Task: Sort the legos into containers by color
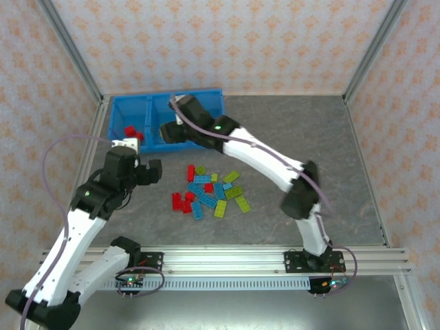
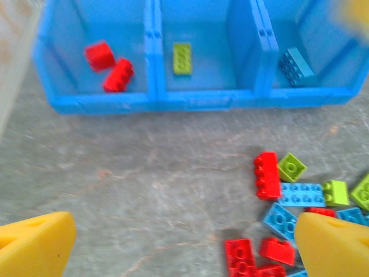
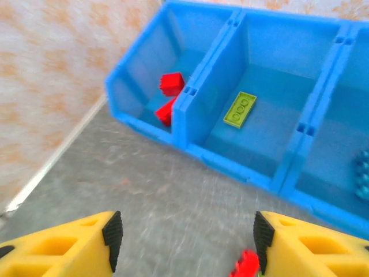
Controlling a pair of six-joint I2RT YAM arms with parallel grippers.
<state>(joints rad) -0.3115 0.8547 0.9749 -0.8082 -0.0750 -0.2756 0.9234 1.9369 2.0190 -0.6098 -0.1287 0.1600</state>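
My left gripper moves over toward the pile of legos next and lowers onto the long red lego nearest the bin (image 2: 267,176), because its studded side faces open bare table.
The containers are three compartments of one blue bin (image 1: 120,110) at the back left. In the left wrist view the left compartment holds two red legos (image 2: 109,66), the middle one a yellow-green lego (image 2: 182,57), the right one a blue lego (image 2: 297,66). Several loose legos (image 1: 210,192) in red, blue and yellow-green lie piled mid-table. My left gripper (image 1: 152,172) (image 2: 184,242) is open above bare table, left of the pile. My right gripper (image 1: 167,132) (image 3: 187,236) is open and empty by the bin's front wall (image 3: 230,164); a blurred red lego (image 3: 245,265) lies below its right finger.
The grey table is fenced by patterned walls with metal posts (image 1: 72,55) at the sides and back. The right arm (image 1: 275,161) stretches diagonally above the table, right of the pile. Bare grey table (image 1: 309,130) runs to the right of the bin.
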